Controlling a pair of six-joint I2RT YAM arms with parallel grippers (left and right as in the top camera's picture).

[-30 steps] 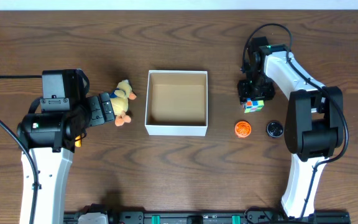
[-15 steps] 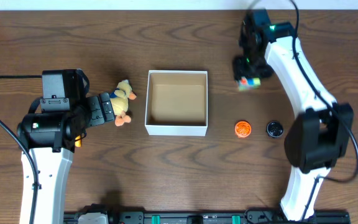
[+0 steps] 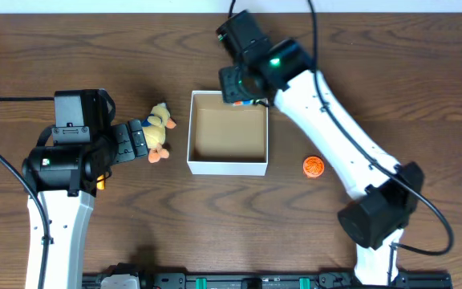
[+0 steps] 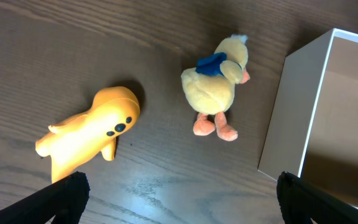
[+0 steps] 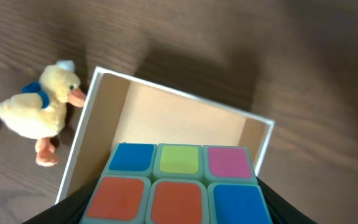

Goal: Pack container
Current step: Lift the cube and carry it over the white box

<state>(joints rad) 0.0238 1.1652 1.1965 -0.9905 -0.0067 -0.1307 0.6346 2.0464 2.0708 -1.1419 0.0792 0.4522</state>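
I should next lower the puzzle cube (image 5: 179,183) with my right gripper inside the box's far side, turn squarer to that side and let go, as the box's empty bottom is below my right gripper.
The container (image 3: 228,167) is a shallow white box with a brown inside at the table's middle; it also shows in the left wrist view (image 4: 303,118) and the right wrist view (image 5: 166,118). My right gripper (image 3: 244,98) is shut on a puzzle cube (image 5: 179,183) with coloured squares, held above the box's far wall. A yellow plush duck (image 3: 160,128) lies left of the box, seen too in the left wrist view (image 4: 216,84). My left gripper (image 4: 179,199) is open just short of the duck.
An orange toy figure (image 4: 89,134) lies left of the plush duck. An orange ball (image 3: 314,166) sits right of the box. The right arm spans the table's right side.
My right gripper has lifted the cube from the right of the box and carried it left to above the box's far wall. The left arm has not moved.
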